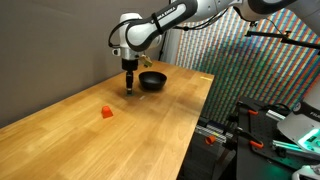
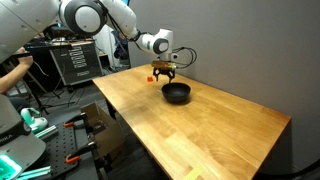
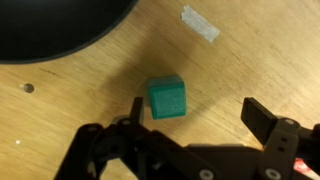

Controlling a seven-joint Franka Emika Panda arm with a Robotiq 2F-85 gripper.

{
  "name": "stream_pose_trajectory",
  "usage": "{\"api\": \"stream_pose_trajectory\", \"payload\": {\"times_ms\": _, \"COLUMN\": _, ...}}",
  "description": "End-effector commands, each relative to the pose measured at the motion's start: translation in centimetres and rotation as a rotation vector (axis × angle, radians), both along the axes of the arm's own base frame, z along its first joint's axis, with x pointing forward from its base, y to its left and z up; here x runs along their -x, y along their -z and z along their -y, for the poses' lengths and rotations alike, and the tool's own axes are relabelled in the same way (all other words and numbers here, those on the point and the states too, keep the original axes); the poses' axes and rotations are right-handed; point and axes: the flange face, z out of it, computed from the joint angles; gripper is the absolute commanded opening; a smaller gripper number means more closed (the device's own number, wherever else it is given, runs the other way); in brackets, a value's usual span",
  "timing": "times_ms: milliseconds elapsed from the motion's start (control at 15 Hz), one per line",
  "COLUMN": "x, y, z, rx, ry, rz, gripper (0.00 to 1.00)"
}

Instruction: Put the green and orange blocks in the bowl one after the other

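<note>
My open gripper lowers next until its fingers are on either side of the green block (image 3: 167,98) and closes on it, since the block lies on the tabletop below.
In the wrist view a green block (image 3: 167,98) lies on the wooden table, just below the rim of the black bowl (image 3: 60,25). My gripper (image 3: 195,112) is open above it, the block near the left finger and not held. In both exterior views the gripper (image 1: 129,86) (image 2: 163,75) hangs low beside the black bowl (image 1: 152,81) (image 2: 176,94). The orange block (image 1: 107,111) lies apart on the table, and shows behind the gripper (image 2: 150,77). The green block is just visible in the exterior views.
A strip of white tape (image 3: 200,24) is stuck to the table near the green block. A small hole (image 3: 28,88) is in the tabletop. Equipment racks (image 1: 265,120) stand past the table edge, and a person's arm (image 2: 12,75) is at the side.
</note>
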Motion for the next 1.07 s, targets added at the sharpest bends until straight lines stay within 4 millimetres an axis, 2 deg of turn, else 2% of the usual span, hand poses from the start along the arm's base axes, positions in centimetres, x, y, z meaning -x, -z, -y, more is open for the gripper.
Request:
{"api": "stream_pose_trajectory", "payload": {"times_ms": 0, "x": -0.9, "y": 0.8, "z": -0.3, "rx": 0.000, "ry": -0.057, "rz": 0.004, "gripper": 1.00}}
{"api": "stream_pose_trajectory", "payload": {"times_ms": 267, "x": -0.7, "y": 2.3, "z": 0.2, "rx": 0.009, "ry": -0.087, "rz": -0.002, "gripper": 1.00}}
{"api": "stream_pose_trajectory", "payload": {"times_ms": 333, "x": -0.6, "y": 2.7, "z": 0.3, "rx": 0.014, "ry": -0.095, "rz": -0.004, "gripper": 0.75}}
{"api": "stream_pose_trajectory", "payload": {"times_ms": 400, "x": -0.5, "y": 3.0, "z": 0.4, "rx": 0.017, "ry": -0.099, "rz": -0.008, "gripper": 0.73}}
{"api": "stream_pose_trajectory", "payload": {"times_ms": 533, "x": -0.5, "y": 3.0, "z": 0.4, "rx": 0.008, "ry": -0.098, "rz": -0.012, "gripper": 0.56}}
{"api": "stream_pose_trajectory", "payload": {"times_ms": 667, "x": -0.5, "y": 2.0, "z": 0.5, "rx": -0.014, "ry": -0.093, "rz": -0.020, "gripper": 0.41}}
{"api": "stream_pose_trajectory", "payload": {"times_ms": 867, "x": -1.0, "y": -0.5, "z": 0.7, "rx": -0.015, "ry": -0.081, "rz": 0.007, "gripper": 0.18}}
{"api": "stream_pose_trajectory", "payload": {"times_ms": 933, "x": -1.1, "y": -1.4, "z": 0.7, "rx": -0.016, "ry": -0.075, "rz": 0.017, "gripper": 0.13}}
{"api": "stream_pose_trajectory", "payload": {"times_ms": 1000, "x": -1.3, "y": -2.6, "z": 0.8, "rx": -0.006, "ry": -0.069, "rz": 0.035, "gripper": 0.14}}
